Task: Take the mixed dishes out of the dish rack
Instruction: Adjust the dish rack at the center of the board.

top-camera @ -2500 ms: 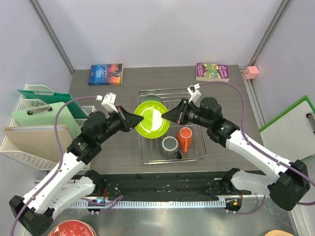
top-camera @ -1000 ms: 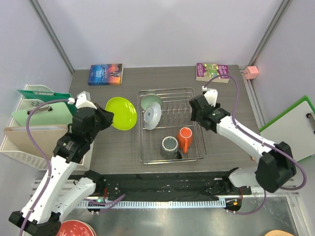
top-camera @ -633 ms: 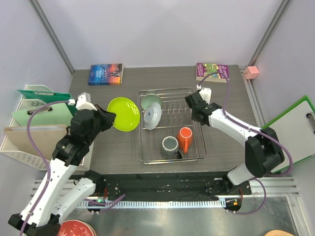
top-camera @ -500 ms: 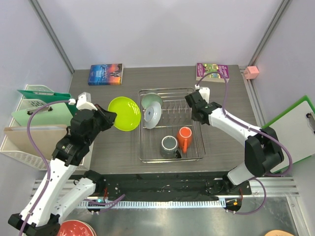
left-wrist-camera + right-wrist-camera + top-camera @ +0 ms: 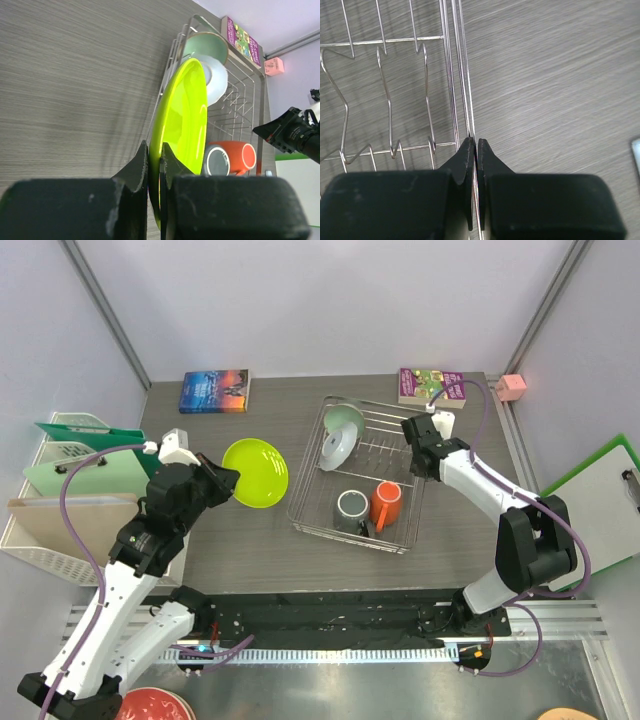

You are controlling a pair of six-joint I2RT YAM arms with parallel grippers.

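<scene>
I should move my left gripper outward and down, and let go of the lime-green plate on the bare tabletop between the blue book and the rack.
My left gripper is shut on the rim of the small lime-green plate, held face up above the table left of the dish rack. In the left wrist view the plate stands between the fingertips of that gripper. The rack sits skewed and holds a mint bowl, a light grey plate, a grey mug and an orange mug. At the rack's right side my right gripper is shut on the thin rim wire, which runs between its closed fingertips.
A blue book lies at the back left, a purple book and a pink box at the back right. White file trays with clipboards stand off the left edge. A red plate lies near the bases.
My right gripper has shut on the rack's rim wire. The rack with its dishes has slid to the right and turned. The left arm still holds the lime plate, shifted to the left.
</scene>
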